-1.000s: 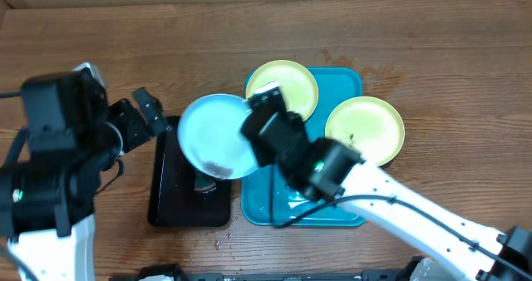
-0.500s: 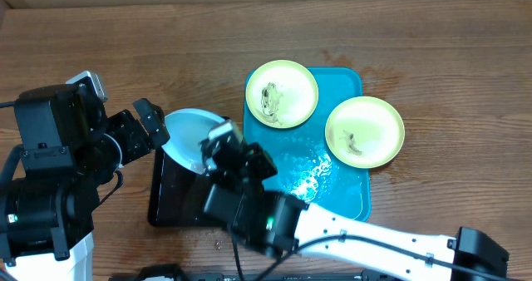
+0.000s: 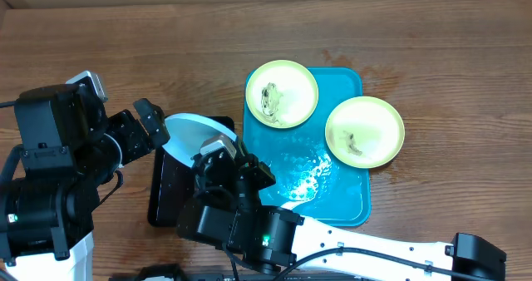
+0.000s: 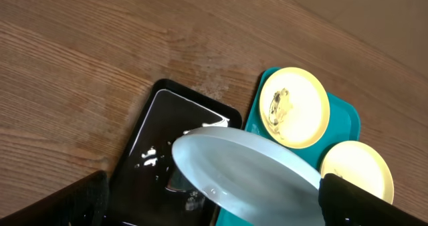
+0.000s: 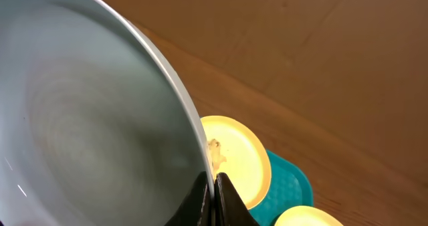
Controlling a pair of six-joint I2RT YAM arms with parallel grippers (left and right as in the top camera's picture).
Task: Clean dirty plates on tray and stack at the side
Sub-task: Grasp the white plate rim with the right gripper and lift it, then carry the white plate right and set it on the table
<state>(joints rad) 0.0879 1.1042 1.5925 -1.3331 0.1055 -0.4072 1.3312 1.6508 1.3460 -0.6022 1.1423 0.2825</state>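
Note:
My right gripper will move past the turquoise tray (image 3: 332,189) to the right in the overhead view, then down to the bare wood to release the plate, because the plate is smear-free.
My right gripper (image 5: 212,186) is shut on the rim of the light-blue plate (image 5: 87,119), which it holds steeply tilted over the black tray (image 3: 179,194). From overhead only part of this plate (image 3: 195,131) shows, above the right wrist (image 3: 218,152). My left gripper (image 3: 152,123) hangs open just left of the plate, not touching it. In the left wrist view the plate (image 4: 247,176) lies between the open fingers (image 4: 70,199). Two yellow-green plates (image 3: 282,93) (image 3: 364,131) with dark smears rest on the turquoise tray (image 3: 332,189).
The black tray (image 4: 167,139) has wet, shiny patches and sits against the turquoise tray's left edge. My right arm crosses low from the bottom right over the turquoise tray's front corner. Bare wooden table lies all round.
My right gripper has carried the light-blue plate left, off the turquoise tray and over the black tray, and tipped it steeply. The left arm has shifted slightly toward it, still open.

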